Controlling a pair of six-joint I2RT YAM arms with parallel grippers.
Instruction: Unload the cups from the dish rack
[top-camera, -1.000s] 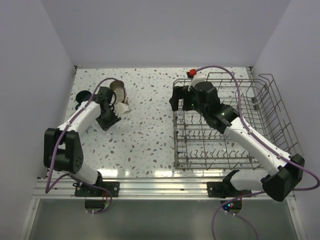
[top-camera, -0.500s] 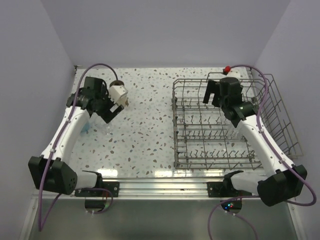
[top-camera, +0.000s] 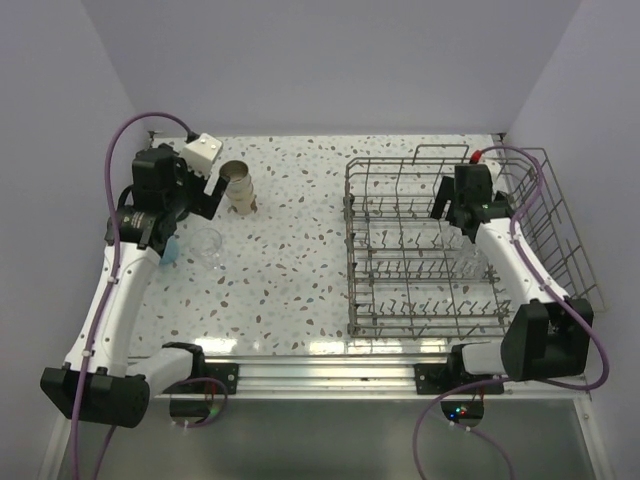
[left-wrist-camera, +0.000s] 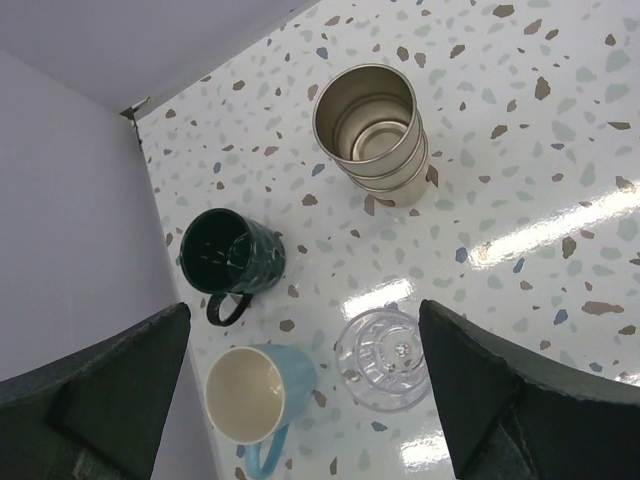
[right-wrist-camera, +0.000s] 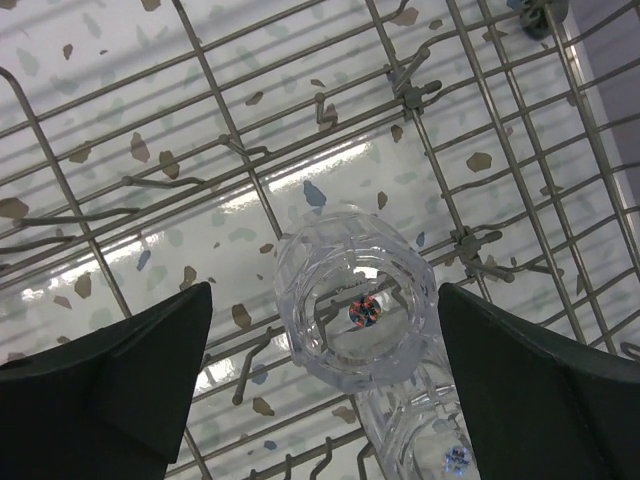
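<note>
I should lower my right gripper over the upturned end of the clear tumbler (right-wrist-camera: 357, 302) next; it is already in view between the open fingers, with a clear gap on only one side.
On the table at the left stand the unloaded cups: a stack of metallic tumblers (left-wrist-camera: 375, 130) (top-camera: 238, 187), a dark teal mug (left-wrist-camera: 232, 255), a light blue mug (left-wrist-camera: 258, 395) (top-camera: 170, 248) and a clear glass tumbler (left-wrist-camera: 388, 358) (top-camera: 208, 245), all upright. My left gripper (left-wrist-camera: 305, 400) (top-camera: 200, 200) hangs open high above them, holding nothing. The grey wire dish rack (top-camera: 352, 250) (right-wrist-camera: 410, 95) fills the right side. Two clear tumblers lie in it: one (right-wrist-camera: 360, 305) straight below my open right gripper (right-wrist-camera: 320, 380) (top-camera: 452, 208), the other (right-wrist-camera: 430, 450) touching it.
The left wall runs close to the mugs (left-wrist-camera: 60, 200). Upright tines (right-wrist-camera: 240, 150) and tall wire sides (top-camera: 555, 220) surround the glasses in the rack. Bare speckled tabletop (top-camera: 295, 250) lies between the cups and the rack.
My left gripper opened, left the clear tumbler standing on the table and rose back to the left. My right arm swung from the rack's left edge to its back right part.
</note>
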